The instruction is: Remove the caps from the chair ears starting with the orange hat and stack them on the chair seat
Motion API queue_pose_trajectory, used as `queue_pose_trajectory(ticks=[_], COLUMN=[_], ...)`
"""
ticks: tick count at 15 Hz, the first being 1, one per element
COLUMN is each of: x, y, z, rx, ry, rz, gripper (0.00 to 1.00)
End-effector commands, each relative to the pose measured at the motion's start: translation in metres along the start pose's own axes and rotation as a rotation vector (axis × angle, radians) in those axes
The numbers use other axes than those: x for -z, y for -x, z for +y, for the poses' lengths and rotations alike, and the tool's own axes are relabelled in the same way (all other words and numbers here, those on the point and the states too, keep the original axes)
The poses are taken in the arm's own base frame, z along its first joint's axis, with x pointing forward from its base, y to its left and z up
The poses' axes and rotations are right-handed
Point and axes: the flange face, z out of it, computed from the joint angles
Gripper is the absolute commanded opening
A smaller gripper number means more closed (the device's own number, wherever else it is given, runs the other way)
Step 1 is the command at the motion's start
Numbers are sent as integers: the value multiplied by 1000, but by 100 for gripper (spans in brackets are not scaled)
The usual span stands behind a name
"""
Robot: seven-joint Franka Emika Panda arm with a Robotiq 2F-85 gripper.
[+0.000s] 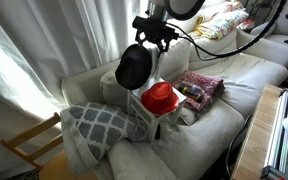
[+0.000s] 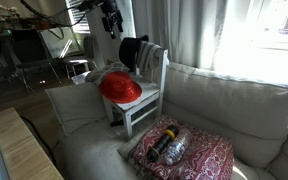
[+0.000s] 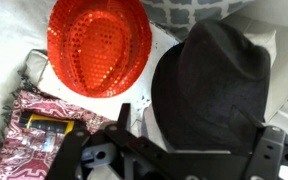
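My gripper moves down toward the black hat next, bringing its open fingers astride the top of the hat. The black hat's top still lies beyond the fingers.
The red hat lies on the seat of the small white chair, which stands on the sofa. The larger black hat hangs on one chair ear and hides it; the other ear is bare. In both exterior views my gripper hovers just above the black hat. In the wrist view my gripper is open and empty, its fingers standing either side of the black hat's near edge.
A red patterned cushion with small items on it lies beside the chair. A grey-and-white patterned cushion lies on the other side. A bare wooden chair frame stands off the sofa's end; curtains hang behind.
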Motion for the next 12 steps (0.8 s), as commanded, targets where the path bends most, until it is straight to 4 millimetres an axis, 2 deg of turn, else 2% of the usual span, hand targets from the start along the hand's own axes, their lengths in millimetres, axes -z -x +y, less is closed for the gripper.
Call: queue_pose_trajectory(ticks=[1, 6, 12], x=[-18, -45, -76], y=[27, 41, 35], z=[4, -1, -14], rx=[201, 421, 492], ry=[-26, -112, -135], rz=[1, 30, 115], gripper=[100, 100, 100])
